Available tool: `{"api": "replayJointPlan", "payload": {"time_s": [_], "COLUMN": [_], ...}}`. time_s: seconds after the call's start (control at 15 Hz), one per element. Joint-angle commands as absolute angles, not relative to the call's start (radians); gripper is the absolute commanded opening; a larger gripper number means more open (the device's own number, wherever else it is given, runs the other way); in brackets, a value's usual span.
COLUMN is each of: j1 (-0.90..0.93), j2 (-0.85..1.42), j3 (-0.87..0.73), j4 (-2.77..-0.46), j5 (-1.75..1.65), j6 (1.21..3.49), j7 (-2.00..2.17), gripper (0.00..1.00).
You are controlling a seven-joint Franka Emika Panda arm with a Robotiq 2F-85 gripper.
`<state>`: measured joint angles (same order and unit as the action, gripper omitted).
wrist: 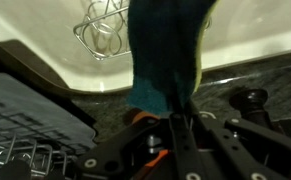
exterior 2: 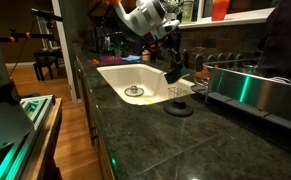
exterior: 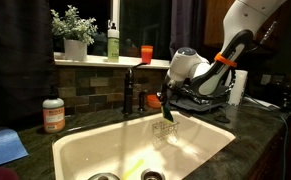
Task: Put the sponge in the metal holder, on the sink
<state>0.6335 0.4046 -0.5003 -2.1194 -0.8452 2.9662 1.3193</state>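
The sponge still hangs above the metal holder (exterior: 167, 131). Next, my gripper brings the sponge's bottom end down between the wires, then releases it.
My gripper (exterior: 167, 98) is shut on a teal sponge with a yellow side (exterior: 168, 112), which hangs down over the far right corner of the white sink (exterior: 95, 150). The wire metal holder (exterior: 167, 131) hangs inside the sink wall just below the sponge. In an exterior view the gripper (exterior 2: 169, 58) holds the sponge (exterior 2: 173, 73) a little above the holder (exterior 2: 181, 92). In the wrist view the sponge (wrist: 165, 50) fills the centre between my fingers (wrist: 175, 125), with the holder (wrist: 103, 30) beside it, apart from it.
A dish rack (exterior: 210, 95) stands on the counter right of the sink, also in the wrist view (wrist: 25, 120). A dark faucet (exterior: 128, 90), an orange soap bottle (exterior: 53, 115) and a blue cloth (exterior: 0, 148) are nearby. A black round stopper (exterior 2: 180, 108) lies on the counter.
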Motion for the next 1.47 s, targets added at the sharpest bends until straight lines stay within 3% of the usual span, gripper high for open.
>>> {"api": "replayJointPlan", "payload": {"time_s": [0.0, 0.67, 1.27, 1.33, 1.4], "j1": [0.778, 0.882, 0.935, 0.95, 0.959], "j2": [0.444, 0.578, 0.744, 0.764, 0.784], "j3": [-0.666, -0.817, -0.937, -0.952, -0.962], "j4": [-2.104, -2.046, -1.956, -1.95, -1.944], "j5": [-1.047, -1.268, -1.255, -1.252, -1.251], "j6": [3.025, 3.157, 3.264, 3.263, 3.267], "j7": [1.545, 1.871, 2.002, 2.022, 2.04], "gripper": [0.02, 0.02, 0.03, 0.31, 0.32]}}
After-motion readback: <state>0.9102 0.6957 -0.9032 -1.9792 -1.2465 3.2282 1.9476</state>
